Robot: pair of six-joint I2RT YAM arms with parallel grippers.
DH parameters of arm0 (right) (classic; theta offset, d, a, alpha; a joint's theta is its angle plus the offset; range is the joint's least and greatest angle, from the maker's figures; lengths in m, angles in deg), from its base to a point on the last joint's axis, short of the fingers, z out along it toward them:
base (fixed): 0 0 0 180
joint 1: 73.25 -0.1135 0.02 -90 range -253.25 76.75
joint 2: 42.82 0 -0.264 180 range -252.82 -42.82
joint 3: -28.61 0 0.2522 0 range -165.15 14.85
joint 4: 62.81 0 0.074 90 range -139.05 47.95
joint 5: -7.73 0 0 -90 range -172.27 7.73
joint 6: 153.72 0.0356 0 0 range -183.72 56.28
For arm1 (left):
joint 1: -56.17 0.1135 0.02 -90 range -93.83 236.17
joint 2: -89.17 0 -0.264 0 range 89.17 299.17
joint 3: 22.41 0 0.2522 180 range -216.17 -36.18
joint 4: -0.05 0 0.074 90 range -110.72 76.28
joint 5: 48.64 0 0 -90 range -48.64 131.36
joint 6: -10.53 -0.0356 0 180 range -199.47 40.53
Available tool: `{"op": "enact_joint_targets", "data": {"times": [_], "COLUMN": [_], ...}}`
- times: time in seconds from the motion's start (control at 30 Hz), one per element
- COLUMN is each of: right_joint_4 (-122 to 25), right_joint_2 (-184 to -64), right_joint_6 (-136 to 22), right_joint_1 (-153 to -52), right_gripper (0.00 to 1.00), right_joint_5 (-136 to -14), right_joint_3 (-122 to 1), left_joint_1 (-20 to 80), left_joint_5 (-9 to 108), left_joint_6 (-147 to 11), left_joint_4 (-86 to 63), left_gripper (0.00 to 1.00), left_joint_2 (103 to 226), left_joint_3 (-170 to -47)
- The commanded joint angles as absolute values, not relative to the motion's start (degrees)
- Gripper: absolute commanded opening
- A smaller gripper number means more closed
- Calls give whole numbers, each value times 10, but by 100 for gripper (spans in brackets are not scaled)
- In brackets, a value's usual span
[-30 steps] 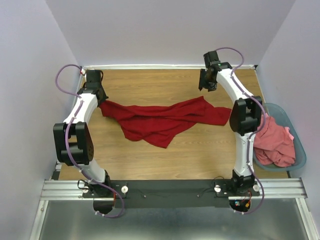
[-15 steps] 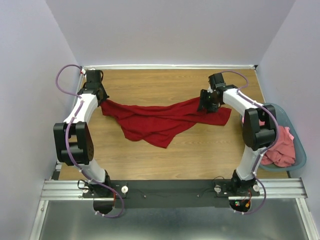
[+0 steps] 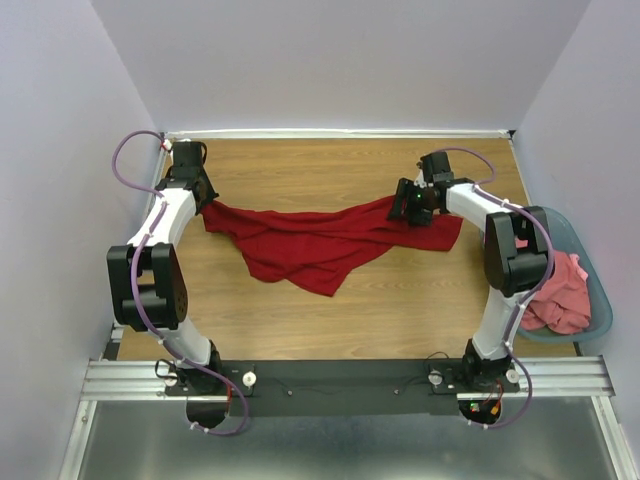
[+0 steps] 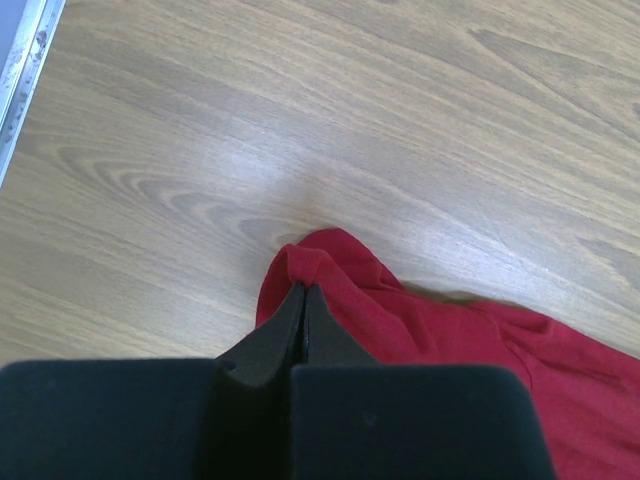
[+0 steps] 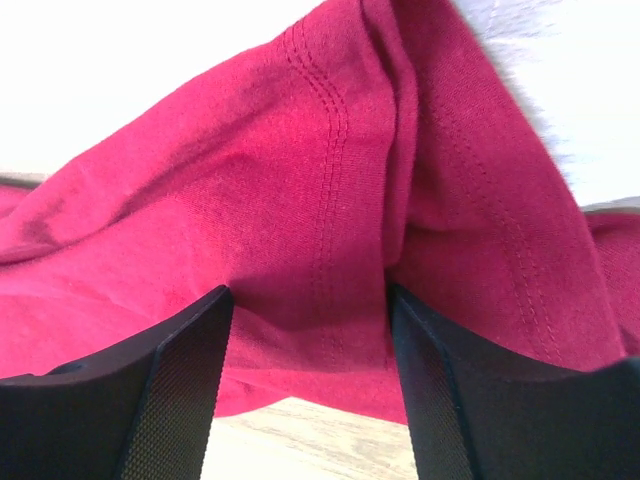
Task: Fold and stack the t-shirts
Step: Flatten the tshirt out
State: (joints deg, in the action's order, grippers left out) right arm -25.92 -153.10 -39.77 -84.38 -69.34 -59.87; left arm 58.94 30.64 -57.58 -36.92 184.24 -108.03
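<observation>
My right gripper will next ease back slightly onto the near end of the stitched fold [image 5: 345,346] and close, as this loose end lies between its open fingers.
A dark red t-shirt [image 3: 315,240] lies crumpled and stretched across the wooden table [image 3: 300,320]. At the shirt's far left end, my left gripper [image 3: 206,203] is shut on a corner of it; the left wrist view shows the fingertips [image 4: 303,292] pinching a fold of the dark red t-shirt [image 4: 420,320]. My right gripper [image 3: 407,207] is low over the shirt's right end. It stands open with its fingers [image 5: 190,340] straddling a stitched fold of the cloth [image 5: 330,180]. Salmon-pink t-shirts [image 3: 558,290] lie heaped in the basket.
A grey-blue plastic basket [image 3: 603,295] stands off the table's right edge, beside the right arm. White walls close in the table on the left, back and right. A metal rail [image 3: 330,378] with the arm bases runs along the near edge.
My right arm has swung down from the back of the table onto the shirt's right end, and its jaws have widened. The left gripper has kept its hold and place.
</observation>
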Motion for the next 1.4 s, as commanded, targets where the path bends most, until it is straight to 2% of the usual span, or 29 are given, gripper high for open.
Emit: {"op": "enact_joint_targets", "data": {"times": [0.0,0.17,0.4,0.67,1.1,1.23,1.37], "right_joint_4": [-288,-304,-303,-305,-305,-305,-308], "right_joint_2": [-1545,-1540,-1493,-1475,-1463,-1457,-1450], "right_joint_6": [-394,-400,-409,-401,-394,-396,-392], "right_joint_1": [-839,-834,-831,-829,-810,-807,-808], "right_gripper": [73,71,58,56,56,53,46], "right_joint_5": [-664,-650,-621,-564,-627,-635,-623], "right_joint_3": [-573,-549,-544,-554,-505,-491,-489], "left_joint_1": [588,588,588,589,588,588,588], "left_joint_5": [317,317,312,309,310,310,309], "left_joint_6": [-576,-575,-576,-577,-577,-576,-576], "left_joint_4": [-361,-361,-367,-368,-367,-366,-366], "left_gripper": [0,0,0,0,0,0,0], "left_joint_2": [1829,1828,1822,1816,1809,1807,1806], "left_joint_3": [-1073,-1073,-1076,-1072,-1061,-1060,-1060]}}
